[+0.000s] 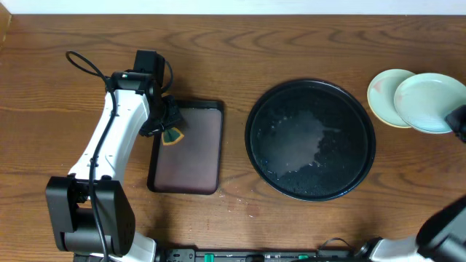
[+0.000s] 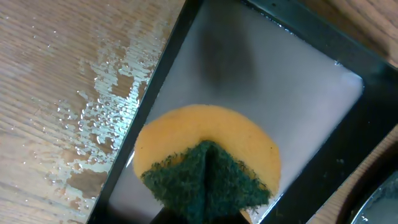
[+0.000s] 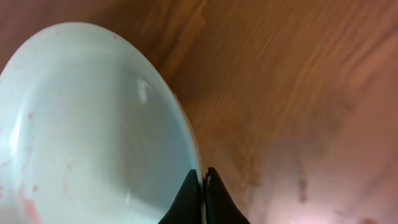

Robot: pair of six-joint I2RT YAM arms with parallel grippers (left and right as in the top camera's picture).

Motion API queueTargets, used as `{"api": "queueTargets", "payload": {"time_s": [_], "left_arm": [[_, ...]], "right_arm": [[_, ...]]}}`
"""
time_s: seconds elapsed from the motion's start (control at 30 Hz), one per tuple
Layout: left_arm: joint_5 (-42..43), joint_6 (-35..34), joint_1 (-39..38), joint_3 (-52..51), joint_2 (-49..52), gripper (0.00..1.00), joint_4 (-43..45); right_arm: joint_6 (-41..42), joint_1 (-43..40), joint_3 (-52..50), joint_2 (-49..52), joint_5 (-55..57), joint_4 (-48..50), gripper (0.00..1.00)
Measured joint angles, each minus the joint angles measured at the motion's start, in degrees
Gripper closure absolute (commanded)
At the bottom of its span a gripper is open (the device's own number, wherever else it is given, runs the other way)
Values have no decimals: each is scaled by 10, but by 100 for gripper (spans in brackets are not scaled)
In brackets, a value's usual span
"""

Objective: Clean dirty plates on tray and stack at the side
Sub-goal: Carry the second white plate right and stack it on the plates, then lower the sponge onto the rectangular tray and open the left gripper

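Observation:
I need to move my left gripper down and back to let go of the sponge (image 2: pixel 208 168) on the bottom of the small tray, because that spot is below the gripper, toward my base.
The large round black tray (image 1: pixel 312 140) sits right of centre, wet and holding no plate. A pale mint-white plate (image 1: pixel 429 102) is at the far right, overlapping a pale yellow plate (image 1: pixel 384 97) that lies on the wood. My right gripper (image 3: pixel 202 176) is shut on the mint plate's rim (image 3: pixel 93 130); faint red smears show on that plate. My left gripper (image 1: pixel 169 131) is shut on a round yellow-and-green sponge (image 2: pixel 208 168) over the small dark rectangular tray (image 2: pixel 280 81). A third plate is not in view.
The small rectangular tray (image 1: pixel 188 145) lies left of the round tray. Water droplets wet the wood (image 2: pixel 106 106) beside it. The left arm (image 1: pixel 109 145) stretches along the table's left side.

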Motion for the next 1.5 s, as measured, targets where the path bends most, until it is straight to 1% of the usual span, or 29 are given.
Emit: {"api": "queueTargets", "payload": {"time_s": [0.07,0.1,0.13,0.17,0.2,0.37,0.47,0.57,0.6,0.73,0.83,0.9,0.97,1.07,1.17,1.2,1.3,1.33,1.37,1.5], "left_arm": [[0,0,0,0,0,92,1],[2,0,0,0,0,93,2],[2,0,0,0,0,93,2],[2,0,0,0,0,92,2],[2,0,0,0,0,93,2],[2,0,0,0,0,93,10],[2,0,0,0,0,93,10],[2,0,0,0,0,92,10],[2,0,0,0,0,93,10],[2,0,0,-1,0,93,24],[10,0,0,-21,0,93,49],[31,0,0,-52,0,93,67],[49,0,-1,-95,1,93,91],[54,0,-1,-127,1,93,122],[61,0,-1,-155,1,92,157],[62,0,-1,-162,1,87,164],[64,1,-1,-182,1,50,183],[64,3,-1,-187,1,43,186],[64,4,-1,-194,1,35,190],[64,6,-1,-196,1,33,195]], "right_arm": [[6,1,0,43,-20,22,99],[9,1,0,63,-31,33,96],[11,1,0,78,-38,45,88],[13,1,-1,87,-43,52,67],[21,1,-1,106,-64,68,52],[19,2,-1,112,-120,73,49],[21,9,-1,112,-199,80,49],[21,31,-1,95,-235,70,48],[20,48,-1,75,-247,66,48],[7,115,-1,-32,-264,13,43],[0,175,1,-112,-272,-17,43],[-19,225,1,-152,-274,-43,44],[-30,265,1,-158,-273,-62,44],[-36,294,1,-155,-259,-76,44],[-48,342,0,-155,-245,-82,44],[-51,361,0,-155,-240,-82,43],[-59,405,0,-155,-215,-82,40],[-62,422,0,-155,-203,-83,40],[-64,450,0,-155,-183,-83,40],[-68,503,0,-155,-149,-87,39]]}}
